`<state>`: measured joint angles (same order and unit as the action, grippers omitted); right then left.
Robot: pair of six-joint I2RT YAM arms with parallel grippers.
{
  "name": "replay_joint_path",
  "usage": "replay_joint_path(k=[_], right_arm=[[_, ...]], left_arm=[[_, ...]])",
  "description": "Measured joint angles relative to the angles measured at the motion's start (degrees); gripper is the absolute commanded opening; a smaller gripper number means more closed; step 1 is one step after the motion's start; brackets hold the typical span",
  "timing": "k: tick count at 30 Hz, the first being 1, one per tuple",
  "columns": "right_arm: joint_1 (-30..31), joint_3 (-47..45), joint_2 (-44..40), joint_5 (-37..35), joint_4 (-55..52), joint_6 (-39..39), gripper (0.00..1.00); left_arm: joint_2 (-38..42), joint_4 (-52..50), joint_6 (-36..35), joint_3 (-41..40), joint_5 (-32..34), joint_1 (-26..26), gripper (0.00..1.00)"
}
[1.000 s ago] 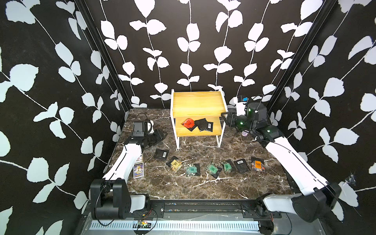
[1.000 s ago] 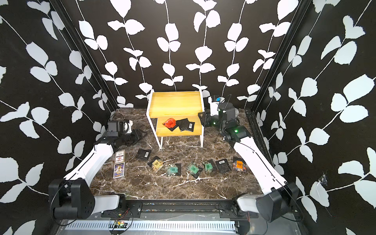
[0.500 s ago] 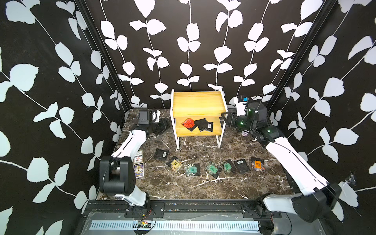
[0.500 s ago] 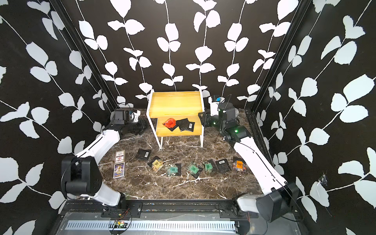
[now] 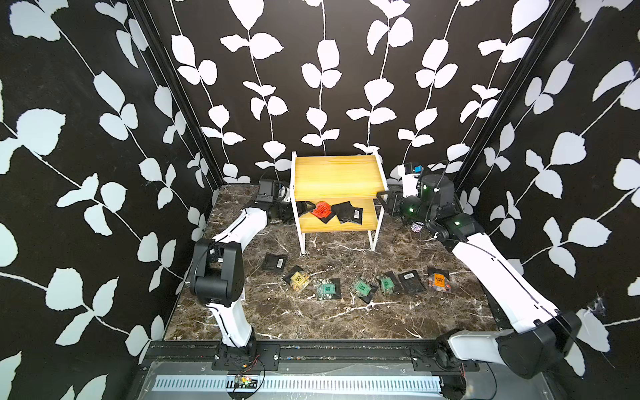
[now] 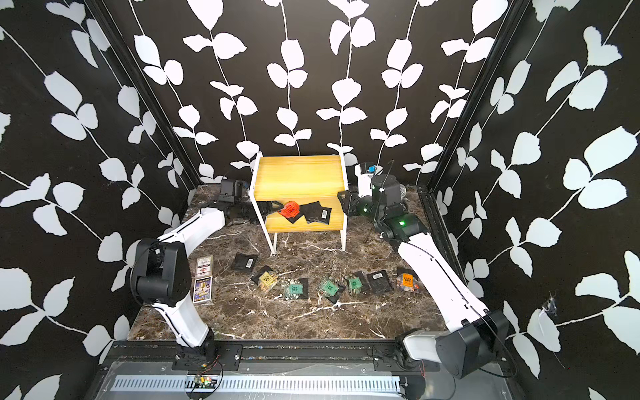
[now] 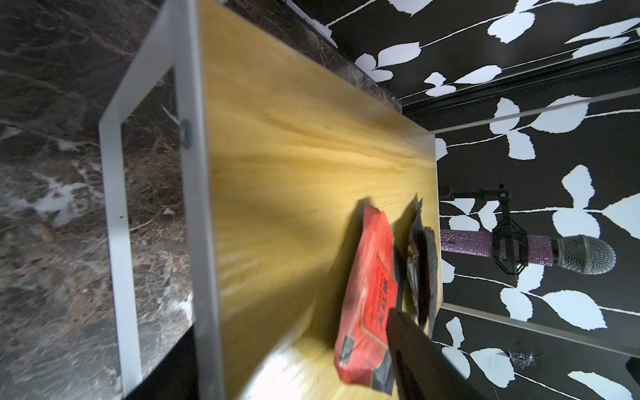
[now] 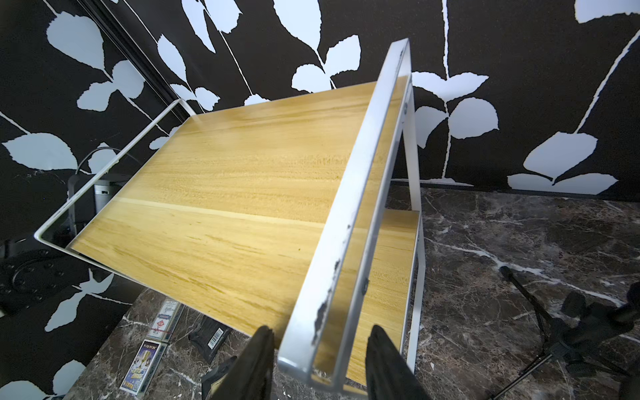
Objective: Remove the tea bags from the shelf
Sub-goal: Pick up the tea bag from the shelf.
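Note:
My left gripper is to drag the red tea bag sideways to the board's edge (image 5: 300, 222) (image 7: 217, 313) at the nearest white post and close there, since the bag lies flat.
The shelf (image 5: 336, 176) stands at the back of the marble table. A red tea bag (image 5: 321, 210) and two black tea bags (image 5: 348, 212) lie on its lower board. My left gripper (image 5: 306, 207) reaches in over that board from the left and is open. In the left wrist view one finger (image 7: 412, 346) lies against the red tea bag (image 7: 370, 294); the other finger shows at the lower left. My right gripper (image 5: 385, 201) is at the front right corner of the shelf's upper tier. In the right wrist view this gripper (image 8: 322, 346) is closed around the white frame there.
Several tea bags (image 5: 360, 287) lie in a row on the table in front of the shelf. Two printed cards (image 6: 203, 277) lie by the left arm's base. A microphone (image 7: 554, 252) on a small stand is to the right of the shelf.
My left arm has swung from the table's left side toward the shelf, bringing its gripper in over the lower board beside the red tea bag. The right arm has not moved.

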<state>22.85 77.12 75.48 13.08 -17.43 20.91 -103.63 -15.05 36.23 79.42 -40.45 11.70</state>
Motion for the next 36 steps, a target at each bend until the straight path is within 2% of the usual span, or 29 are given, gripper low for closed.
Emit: replay_joint_path(k=[8,19,25,36], right_arm=[[0.02,0.02,0.00,0.00,0.00,0.11,0.44],[0.02,0.02,-0.07,-0.11,-0.04,0.13,0.44],[0.02,-0.02,-0.31,-0.48,-0.33,0.11,0.44],[0.02,-0.13,-0.76,-0.90,-0.83,0.28,0.44]], left_arm=[[-2.54,-0.22,-0.13,1.92,0.44,1.20,0.69],[-2.84,-2.27,-2.82,1.99,2.49,1.66,0.60],[-0.07,-3.34,-4.85,-0.24,3.54,0.50,0.56],[5.90,-4.92,-7.08,-5.20,5.66,-2.95,0.38]])
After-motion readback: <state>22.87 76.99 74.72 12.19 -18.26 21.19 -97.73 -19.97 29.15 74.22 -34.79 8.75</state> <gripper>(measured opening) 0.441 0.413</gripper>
